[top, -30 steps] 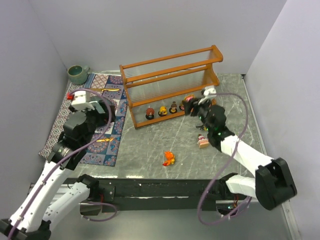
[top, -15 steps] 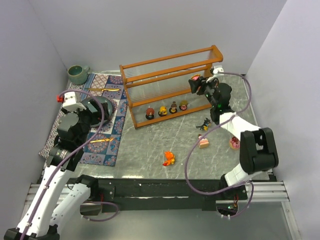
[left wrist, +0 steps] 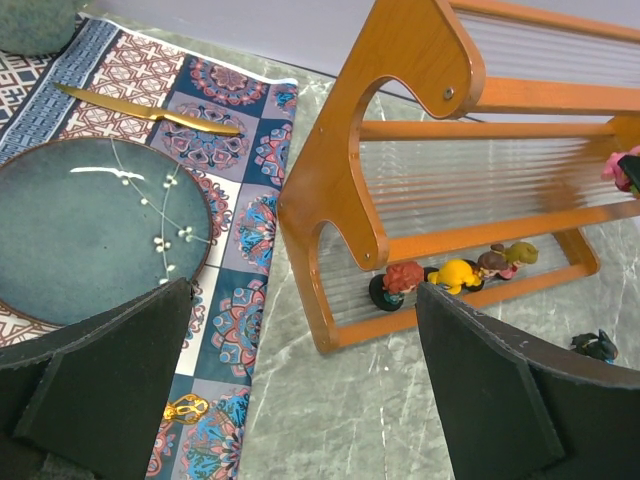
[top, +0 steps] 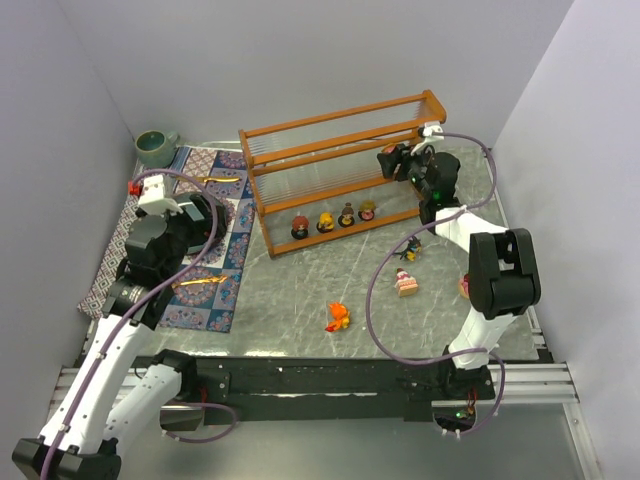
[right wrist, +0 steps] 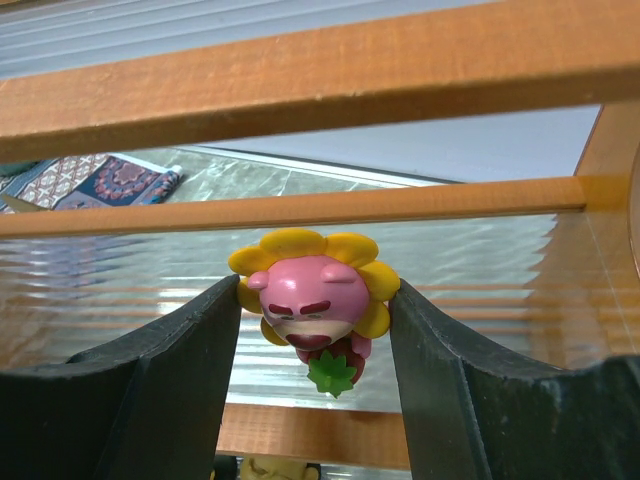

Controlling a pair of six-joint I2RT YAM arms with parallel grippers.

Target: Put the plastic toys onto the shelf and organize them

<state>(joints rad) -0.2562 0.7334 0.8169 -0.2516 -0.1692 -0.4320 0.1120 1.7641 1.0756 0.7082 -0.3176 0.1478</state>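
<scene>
The bare end of the shelf's clear ribbed middle level (top: 379, 170) (right wrist: 372, 388) lies just below, so next my right gripper will lower the pink toy slightly onto it and let go.
The shelf (top: 340, 165) is an orange-brown wooden rack with clear ribbed tiers at the back of the table. My right gripper (top: 392, 161) is shut on a pink toy with yellow petals (right wrist: 315, 300), held at the right end of the middle tier (right wrist: 300, 262). Several toys stand in a row on the bottom tier (top: 333, 219), also seen in the left wrist view (left wrist: 455, 273). On the table lie a black toy (top: 410, 248), a pink cake toy (top: 406, 283) and an orange toy (top: 338, 318). My left gripper (left wrist: 300, 400) hangs open and holds nothing, over the mat's edge, left of the shelf.
A patterned cloth mat (top: 218, 290) at the left carries a blue plate (left wrist: 90, 225) and a gold knife (left wrist: 150, 112). A green cup (top: 156, 148) stands in the back left corner. Another pink toy (top: 465, 287) peeks out beside the right arm.
My right gripper has moved back with the pink toy to the middle tier's right end. The left arm has shifted slightly over the mat.
</scene>
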